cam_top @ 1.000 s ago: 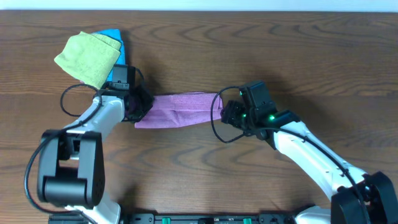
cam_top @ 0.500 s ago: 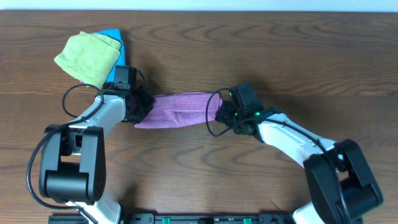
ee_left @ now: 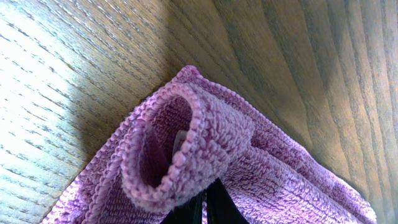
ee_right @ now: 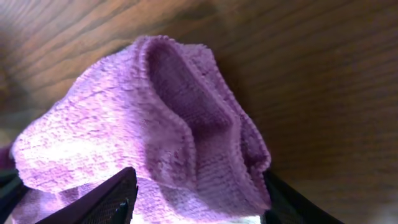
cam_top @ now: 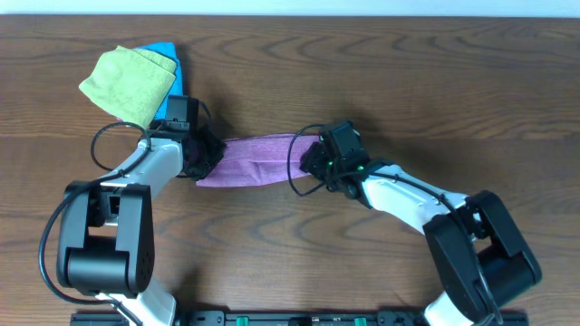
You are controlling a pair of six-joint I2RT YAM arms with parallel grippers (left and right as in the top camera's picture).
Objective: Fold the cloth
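The bunched cloth already stands between my right gripper's wide-open fingers, so next they stay low at the cloth's end and close across the folded hem (ee_right: 214,191).
The purple cloth (cam_top: 258,158) lies as a narrow bunched strip on the wooden table, between my two grippers. My left gripper (cam_top: 201,152) is shut on the cloth's left end; in the left wrist view the cloth (ee_left: 205,143) curls over the closed fingers (ee_left: 202,208). My right gripper (cam_top: 313,158) is at the cloth's right end. In the right wrist view its fingers (ee_right: 196,199) stand wide apart with the bunched cloth (ee_right: 155,124) between them, so it is open around the end.
A light green cloth (cam_top: 129,83) lies folded at the back left on top of a bright blue cloth (cam_top: 165,50), just behind my left arm. Bare wooden table (cam_top: 408,81) lies to the right and front.
My right gripper has moved left along the table until its open fingers are around the cloth's right end. The left gripper and the cloth have stayed put.
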